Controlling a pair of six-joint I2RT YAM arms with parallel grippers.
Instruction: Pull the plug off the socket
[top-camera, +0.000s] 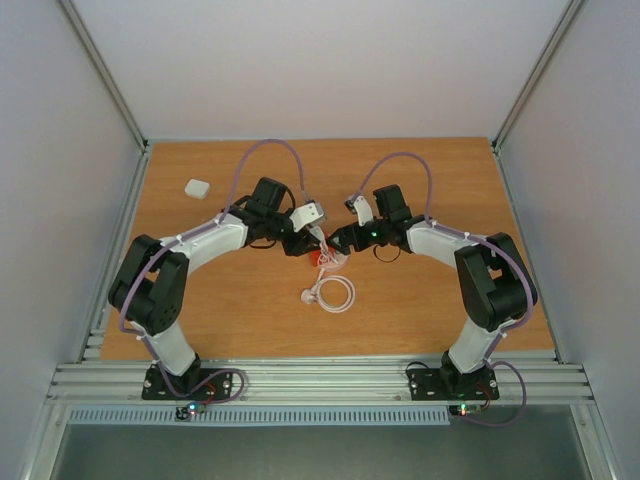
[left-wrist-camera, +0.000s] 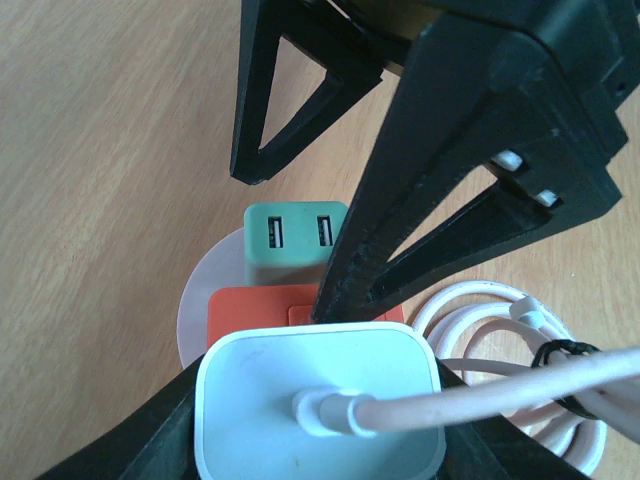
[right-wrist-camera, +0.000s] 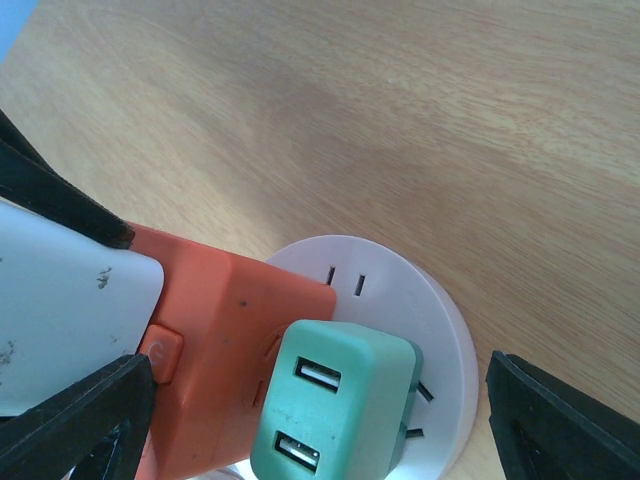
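The left gripper lifts the plug off the red cube next toward the tabletop beside the white block and lowers it to release, since that wood is clear.
The round pale socket lies on the wooden table, also in the left wrist view. A green USB adapter and a red cube sit plugged on it. A white plug with a white cable sits on the red cube. My left gripper is shut on the white plug. My right gripper is open; one finger is at the red cube's button side, the other just off the socket's rim. In the top view both grippers meet over the red cube.
The white cable lies coiled on the table just in front of the grippers. A white rectangular block lies at the back left. Grey walls enclose the table on three sides.
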